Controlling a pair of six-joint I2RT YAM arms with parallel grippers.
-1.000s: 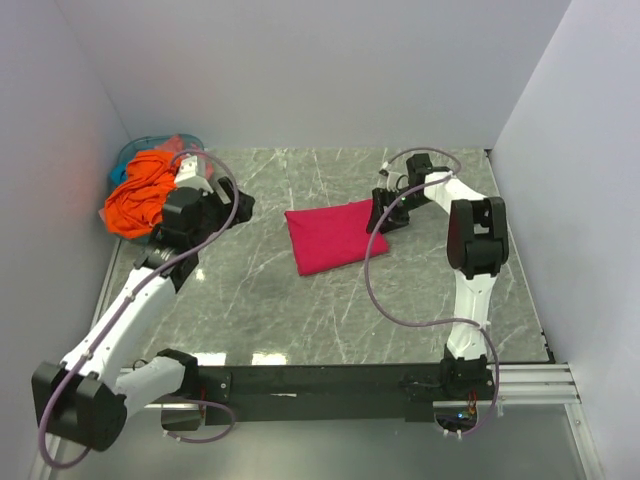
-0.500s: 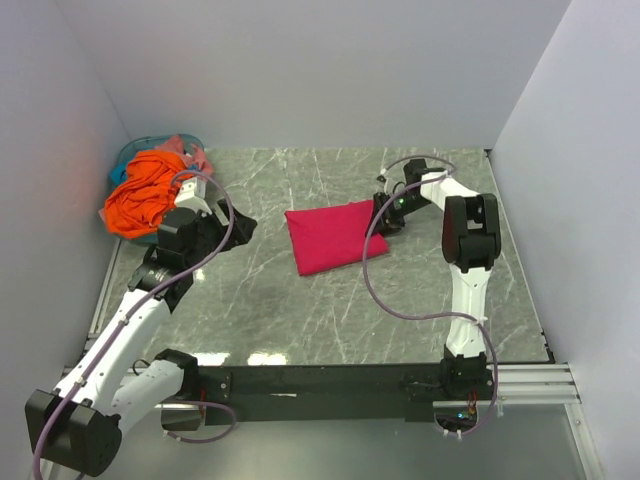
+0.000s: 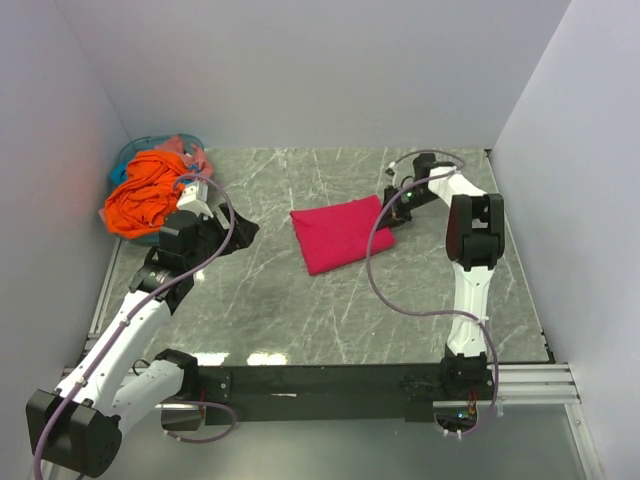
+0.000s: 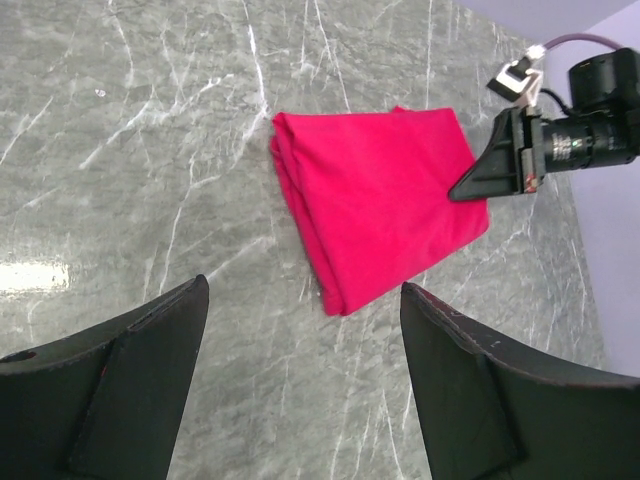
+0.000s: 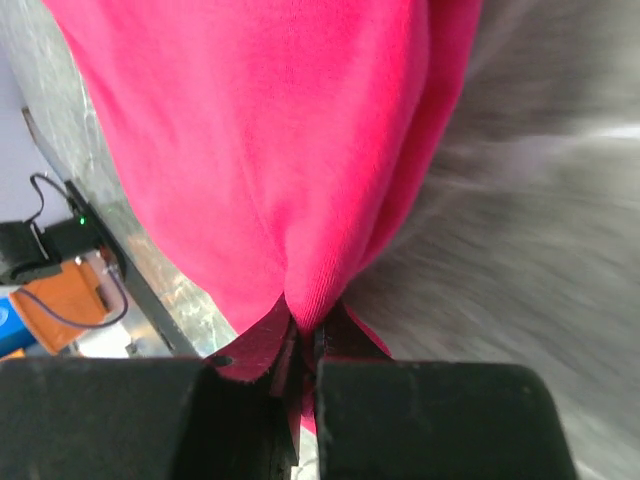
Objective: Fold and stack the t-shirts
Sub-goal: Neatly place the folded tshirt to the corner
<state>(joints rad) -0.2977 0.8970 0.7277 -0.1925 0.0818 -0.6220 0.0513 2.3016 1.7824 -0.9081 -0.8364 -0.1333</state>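
Note:
The shirt is already folded. My right gripper will drag it outward and to the right in the top view to let go of it by the table's bare far corner (image 3: 480,164).
A folded crimson-pink t-shirt (image 3: 340,233) lies on the marble table (image 3: 300,300), just right of the middle. My right gripper (image 3: 393,212) is at its right edge, shut on a pinched fold of the cloth (image 5: 270,150); in the right wrist view the fold runs down between the closed fingers (image 5: 308,335). My left gripper (image 3: 235,232) hovers open to the left of the shirt, holding nothing. The left wrist view shows its wide-apart fingers (image 4: 303,290) above bare marble, with the shirt (image 4: 375,215) beyond them. A crumpled bright orange t-shirt (image 3: 145,190) is heaped at the far left, with salmon-pink cloth (image 3: 188,145) behind it.
A round teal basket (image 3: 133,155) sits under the orange heap in the far left corner. White walls close in the table at the left, back and right. A black rail (image 3: 330,380) along the near edge carries both arm bases.
The right gripper has shut on the crimson-pink shirt's right edge, and the shirt has shifted slightly right. The left arm has drawn back slightly toward the table's near edge.

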